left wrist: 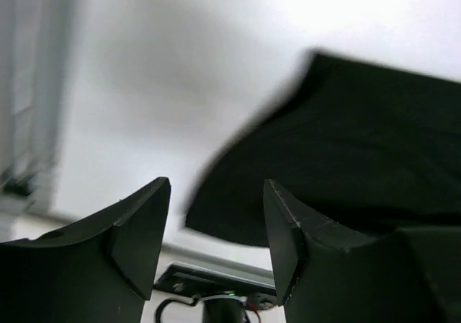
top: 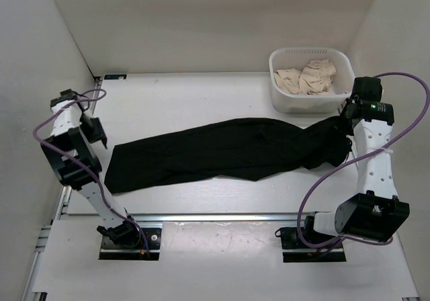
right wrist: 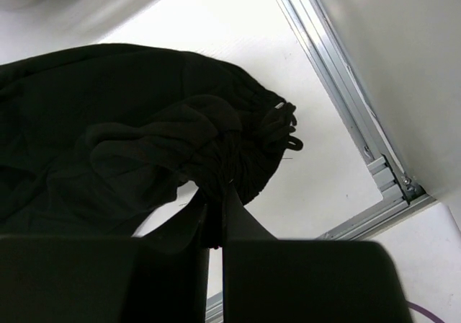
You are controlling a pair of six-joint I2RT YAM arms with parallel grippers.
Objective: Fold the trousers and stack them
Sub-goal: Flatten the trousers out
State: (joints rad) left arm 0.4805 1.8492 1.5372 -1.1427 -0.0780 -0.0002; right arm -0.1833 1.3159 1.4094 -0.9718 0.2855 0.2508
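Observation:
My right gripper should pull the waist end of the trousers back toward my base and down to the bare tabletop below, clear of the basket. Then it should let go of the waist end.
The black trousers (top: 222,152) lie stretched across the table from lower left to upper right. My right gripper (top: 345,121) is shut on their bunched waist end and holds it lifted off the table; in the right wrist view the gathered waistband with its drawstring (right wrist: 216,146) is pinched between my fingers (right wrist: 216,200). My left gripper (top: 99,134) is open and empty, hanging above the table just left of the leg-cuff end. In the left wrist view the cuff end (left wrist: 338,150) shows beyond my open fingers (left wrist: 216,226).
A white basket (top: 289,98) with beige cloth (top: 308,76) stands at the back right, just behind the right gripper. White walls enclose the left, back and right sides. A metal rail (top: 222,215) runs along the near table edge.

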